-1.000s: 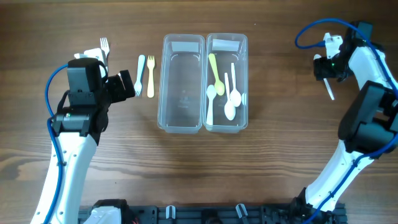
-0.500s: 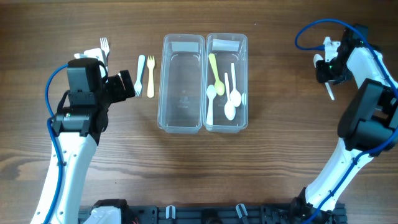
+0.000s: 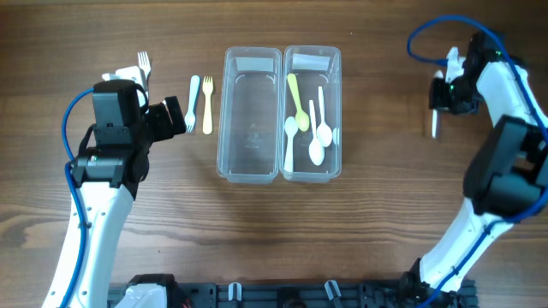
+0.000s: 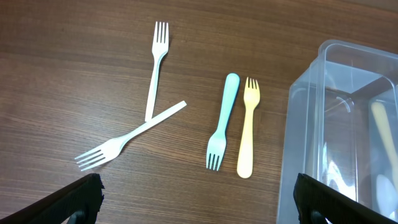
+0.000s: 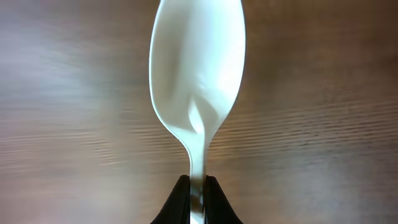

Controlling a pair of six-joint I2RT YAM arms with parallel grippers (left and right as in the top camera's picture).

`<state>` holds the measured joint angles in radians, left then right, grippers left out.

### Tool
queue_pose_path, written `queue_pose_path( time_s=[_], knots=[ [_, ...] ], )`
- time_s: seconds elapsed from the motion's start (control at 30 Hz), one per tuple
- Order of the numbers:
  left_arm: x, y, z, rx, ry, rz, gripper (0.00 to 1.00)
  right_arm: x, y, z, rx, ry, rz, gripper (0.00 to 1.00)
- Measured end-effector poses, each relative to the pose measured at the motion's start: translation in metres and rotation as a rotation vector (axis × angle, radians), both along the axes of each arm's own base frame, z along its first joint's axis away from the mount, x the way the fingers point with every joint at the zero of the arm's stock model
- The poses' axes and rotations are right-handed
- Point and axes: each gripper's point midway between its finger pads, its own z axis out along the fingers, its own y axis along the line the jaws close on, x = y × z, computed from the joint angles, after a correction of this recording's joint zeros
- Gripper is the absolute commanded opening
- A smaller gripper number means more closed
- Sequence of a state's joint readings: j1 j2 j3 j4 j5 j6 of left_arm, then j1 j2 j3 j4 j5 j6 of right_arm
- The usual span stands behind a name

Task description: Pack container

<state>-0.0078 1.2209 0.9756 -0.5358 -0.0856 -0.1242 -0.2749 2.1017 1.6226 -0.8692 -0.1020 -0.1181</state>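
Observation:
My right gripper lifts and carries the white spoon to the left in the overhead view next, over the spoon container (image 3: 312,115), since the other spoons lie there.
Two clear containers stand side by side at mid-table. The left container (image 3: 252,128) is empty; the right container (image 3: 340,111) holds several spoons, white ones and a pale green one (image 3: 296,98). My right gripper (image 5: 197,193) is shut on the handle of a white spoon (image 5: 198,68), bowl pointing away, far right of the containers; in the overhead view the spoon's handle (image 3: 434,125) hangs below that gripper (image 3: 441,96). My left gripper (image 4: 199,208) is open and empty, hovering near a blue fork (image 4: 222,124) and a yellow fork (image 4: 247,130) beside the empty container (image 4: 336,124).
Two white forks (image 4: 155,68) (image 4: 127,140) lie crossed on the wood left of the coloured forks. In the overhead view the blue fork (image 3: 193,103) and the yellow fork (image 3: 207,104) lie just left of the empty container.
My right gripper has closed on the white spoon and shifted a little left and up; the spoon's handle went from slanted to straight. The left arm has not moved.

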Motion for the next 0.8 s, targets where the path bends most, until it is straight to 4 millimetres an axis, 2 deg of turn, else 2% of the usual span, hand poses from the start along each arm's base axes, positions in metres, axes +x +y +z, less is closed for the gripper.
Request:
queue_pose_path(
  time_s=[0.07, 0.13, 0.2, 0.27, 0.3, 0.37, 0.43, 0.5, 0.53, 0.6, 0.8],
  knots=[
    [0.0, 0.0, 0.0, 0.0, 0.0, 0.0, 1.0, 0.008, 0.017, 0.036, 0.022, -0.082, 0.002, 0.04],
    [0.0, 0.0, 0.0, 0.0, 0.0, 0.0, 1.0, 0.013, 0.038, 0.08, 0.035, -0.183, 0.015, 0.04],
    [0.0, 0.0, 0.0, 0.0, 0.0, 0.0, 1.0, 0.014, 0.07, 0.134, 0.052, -0.309, 0.049, 0.04],
    [0.0, 0.0, 0.0, 0.0, 0.0, 0.0, 1.0, 0.008, 0.105, 0.18, 0.079, -0.412, 0.094, 0.04],
    [0.0, 0.0, 0.0, 0.0, 0.0, 0.0, 1.0, 0.004, 0.122, 0.195, 0.097, -0.446, 0.115, 0.04],
    [0.0, 0.0, 0.0, 0.0, 0.0, 0.0, 1.0, -0.002, 0.148, 0.212, 0.13, -0.48, 0.146, 0.04],
    [0.0, 0.0, 0.0, 0.0, 0.0, 0.0, 1.0, -0.007, 0.174, 0.218, 0.164, -0.483, 0.175, 0.04],
    [0.0, 0.0, 0.0, 0.0, 0.0, 0.0, 1.0, -0.01, 0.205, 0.207, 0.203, -0.441, 0.196, 0.04],
    [0.0, 0.0, 0.0, 0.0, 0.0, 0.0, 1.0, -0.011, 0.213, 0.202, 0.21, -0.425, 0.202, 0.04],
    [0.0, 0.0, 0.0, 0.0, 0.0, 0.0, 1.0, -0.012, 0.234, 0.186, 0.223, -0.38, 0.224, 0.04],
    [0.0, 0.0, 0.0, 0.0, 0.0, 0.0, 1.0, -0.029, 0.296, 0.111, 0.226, -0.18, 0.32, 0.04]
  ],
)
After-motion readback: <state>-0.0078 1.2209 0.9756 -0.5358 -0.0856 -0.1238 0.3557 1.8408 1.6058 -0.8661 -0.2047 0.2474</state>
